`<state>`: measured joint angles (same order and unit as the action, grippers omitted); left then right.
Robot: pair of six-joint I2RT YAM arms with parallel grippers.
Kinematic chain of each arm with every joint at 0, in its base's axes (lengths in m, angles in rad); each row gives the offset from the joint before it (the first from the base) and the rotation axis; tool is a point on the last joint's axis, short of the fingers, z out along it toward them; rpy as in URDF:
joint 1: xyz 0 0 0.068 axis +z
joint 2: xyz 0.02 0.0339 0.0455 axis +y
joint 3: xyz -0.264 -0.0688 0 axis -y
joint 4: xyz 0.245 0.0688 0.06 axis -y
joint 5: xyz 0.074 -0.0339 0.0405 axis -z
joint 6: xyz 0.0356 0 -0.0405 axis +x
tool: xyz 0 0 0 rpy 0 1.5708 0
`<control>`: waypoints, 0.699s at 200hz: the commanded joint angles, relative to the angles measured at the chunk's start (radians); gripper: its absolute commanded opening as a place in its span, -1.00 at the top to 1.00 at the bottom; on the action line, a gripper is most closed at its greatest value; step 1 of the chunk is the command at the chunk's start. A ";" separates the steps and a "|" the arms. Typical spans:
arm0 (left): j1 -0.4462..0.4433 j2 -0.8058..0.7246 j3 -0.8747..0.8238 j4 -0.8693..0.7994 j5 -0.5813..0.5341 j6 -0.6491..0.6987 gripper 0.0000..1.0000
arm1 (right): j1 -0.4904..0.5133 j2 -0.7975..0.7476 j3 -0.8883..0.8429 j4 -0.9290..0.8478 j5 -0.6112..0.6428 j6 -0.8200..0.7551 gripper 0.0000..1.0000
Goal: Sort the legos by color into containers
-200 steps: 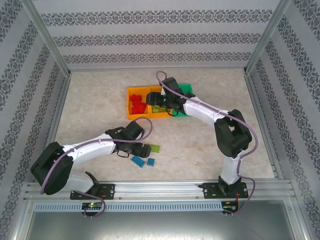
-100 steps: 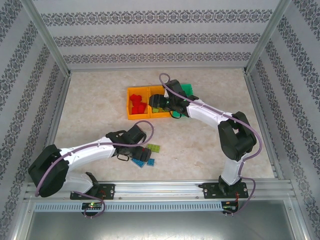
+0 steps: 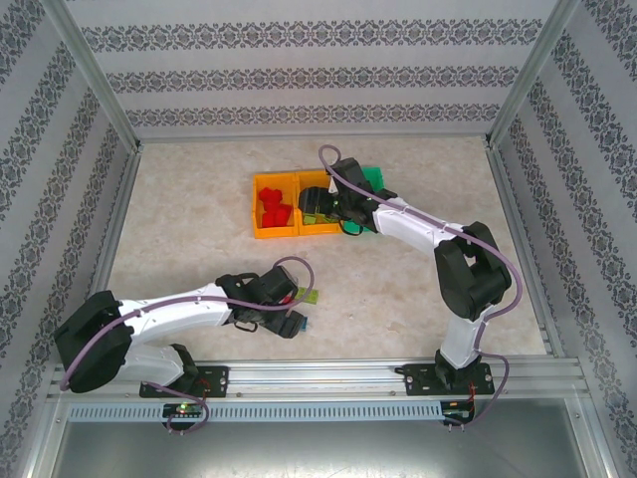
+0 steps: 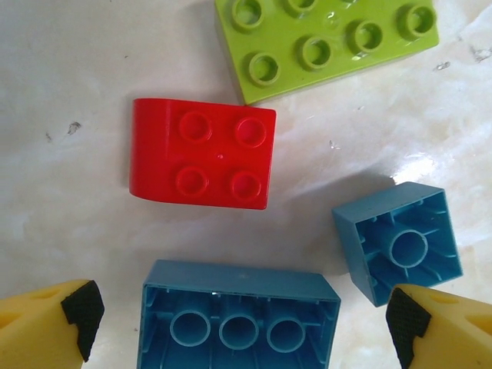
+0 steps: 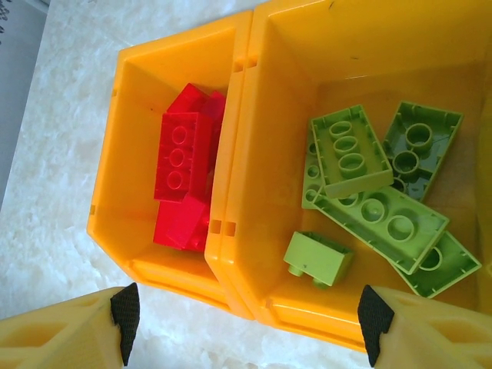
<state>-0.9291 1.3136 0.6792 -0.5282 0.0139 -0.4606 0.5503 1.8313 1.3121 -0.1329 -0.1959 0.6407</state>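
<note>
My left gripper comes down around the long blue lego (image 4: 238,319) next and closes on its short ends, since the lego lies below, between the open fingers.
In the left wrist view, a red lego (image 4: 201,164), a lime green lego (image 4: 327,42), a long blue lego (image 4: 238,319) lying studs down and a small blue lego (image 4: 398,244) also lying studs down rest on the table. My left gripper (image 4: 242,330) is open, straddling the long blue lego without touching it; from above it (image 3: 289,311) hovers over these legos. My right gripper (image 5: 250,323) is open and empty above the near walls of two orange containers. One (image 5: 131,115) holds red legos (image 5: 181,177), the other (image 5: 292,115) lime green legos (image 5: 369,192).
A green container (image 3: 376,177) stands behind the right arm, beside the orange containers (image 3: 257,209). The marble tabletop (image 3: 189,209) is bare to the left and right. Patterned walls and metal posts enclose it, with a rail along the near edge.
My left arm has swung toward the near edge and lowered over the loose legos, opening slightly wider. The right gripper has shifted only slightly above the orange containers.
</note>
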 commanded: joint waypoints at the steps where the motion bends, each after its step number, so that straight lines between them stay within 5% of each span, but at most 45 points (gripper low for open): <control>1: -0.018 0.013 -0.014 -0.041 -0.028 -0.002 -0.91 | -0.015 -0.033 -0.020 0.016 0.004 -0.012 -0.56; 140: -0.046 0.135 0.034 -0.066 -0.050 -0.014 -0.79 | -0.080 -0.124 -0.112 0.019 0.008 -0.012 -0.58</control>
<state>-0.9565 1.4254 0.6899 -0.5533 -0.0124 -0.4759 0.4797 1.7447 1.2224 -0.1223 -0.1959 0.6407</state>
